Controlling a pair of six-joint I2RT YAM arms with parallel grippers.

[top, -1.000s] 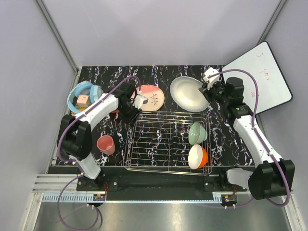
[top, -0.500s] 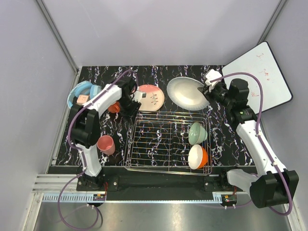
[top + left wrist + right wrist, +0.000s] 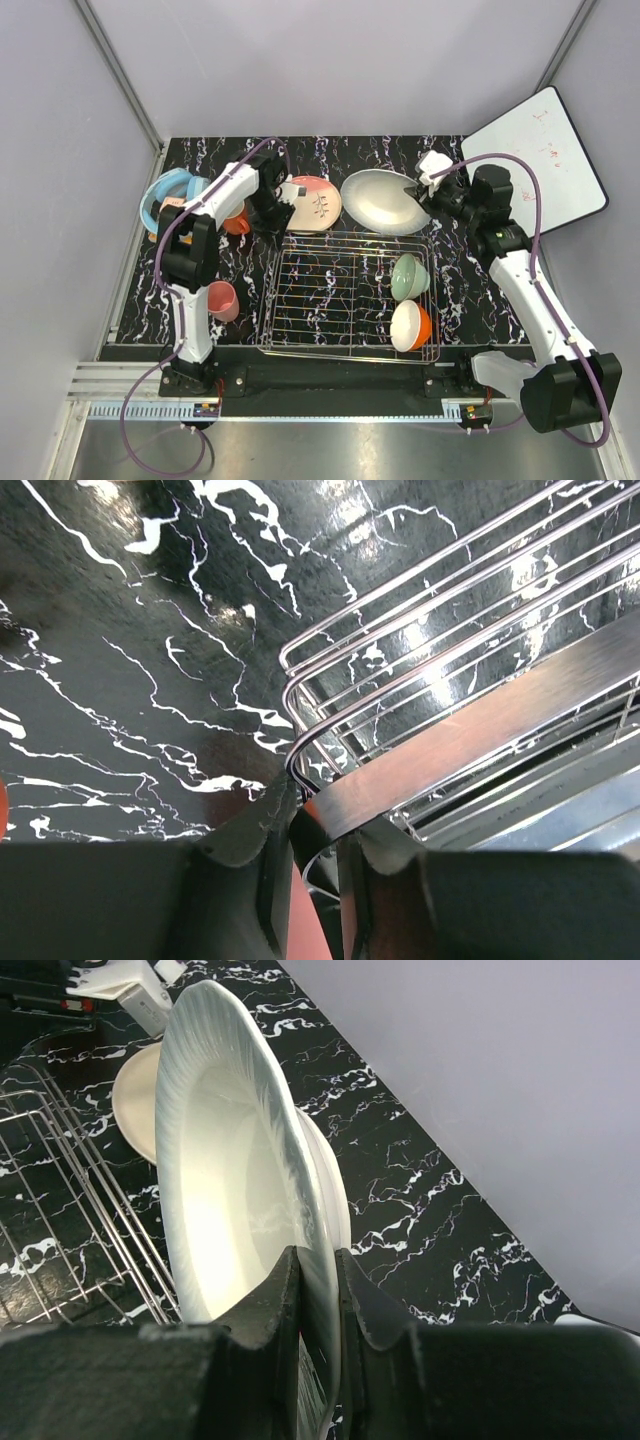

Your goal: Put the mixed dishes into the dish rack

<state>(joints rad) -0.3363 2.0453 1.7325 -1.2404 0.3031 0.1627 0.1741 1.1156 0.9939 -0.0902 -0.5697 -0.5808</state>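
Next I should move the plate in my right gripper back and down to release it, since the rack's far end [image 3: 385, 243] [image 3: 132, 1260] is empty beyond the bowls.
My left gripper [image 3: 283, 206] [image 3: 312, 805] is shut on the metal frame at the dish rack's [image 3: 350, 295] far-left corner [image 3: 300, 695]. The frame runs edge-on between the fingers. My right gripper [image 3: 422, 190] [image 3: 318, 1260] is shut on the right rim of the white plate [image 3: 380, 201] [image 3: 230, 1180], which tilts up off the table behind the rack. A pale green bowl [image 3: 410, 277] and a white-and-orange bowl [image 3: 412, 326] sit in the rack's right side. The orange-red mug [image 3: 237, 222] and pink cup [image 3: 220, 300] stand left of the rack.
A light blue round tub [image 3: 168, 198] holding a small block sits at the far left. A white board with red scribbles [image 3: 540, 160] leans at the far right. Grey walls close in the black marbled table [image 3: 330, 155].
The left arm has stretched out toward the rack's far-left corner and its jaws have closed on the frame. The right gripper has carried the white plate a little to the left.
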